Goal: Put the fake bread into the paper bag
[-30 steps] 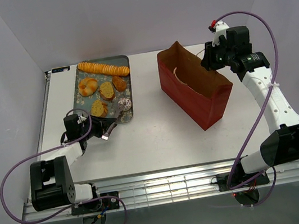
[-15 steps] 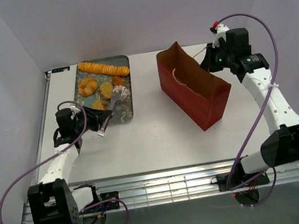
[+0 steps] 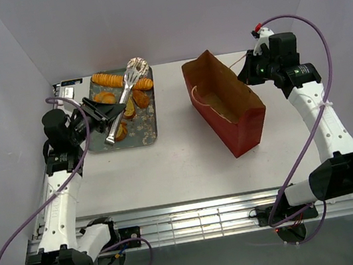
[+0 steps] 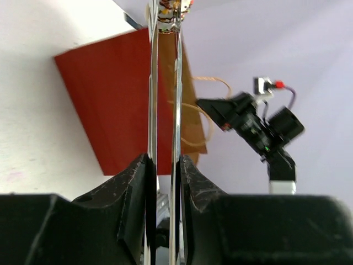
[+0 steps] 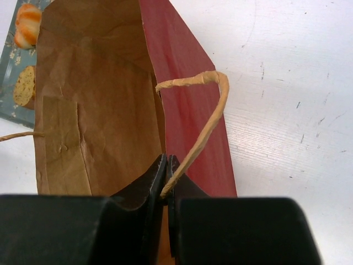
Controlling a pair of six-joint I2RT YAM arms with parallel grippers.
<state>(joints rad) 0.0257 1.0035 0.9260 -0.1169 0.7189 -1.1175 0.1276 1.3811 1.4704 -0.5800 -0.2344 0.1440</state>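
Note:
The tong tips pinch the donut (image 3: 136, 66), so the robot's left gripper should rise toward the right in the top view, bring the tong tips over the opening of the paper bag, and release.
My left gripper (image 3: 97, 109) (image 4: 164, 160) is shut on the metal tongs (image 3: 123, 90) (image 4: 164, 83), raised above the grey floral tray (image 3: 148, 134). The tong tips pinch a small sprinkled piece, seemingly the donut (image 3: 136, 66) (image 4: 169, 6). The long loaf (image 3: 109, 80), toast-like slices (image 3: 139, 98) and a bun (image 5: 27, 25) lie on the tray. The red paper bag (image 3: 226, 108) (image 4: 116, 99) (image 5: 94, 110) stands open at centre right. My right gripper (image 3: 247, 71) (image 5: 167, 161) is shut on the bag's far string handle (image 5: 204, 118), holding the mouth open.
The tray sits at the table's back left, partly under my left arm. White walls close in behind and on both sides. A metal rail runs along the near edge (image 3: 197, 220) between the arm bases.
My left arm has swung up and back, lifting the tongs with the sprinkled piece off the tray's near end. The right gripper stayed on the handle; the bag shifted slightly.

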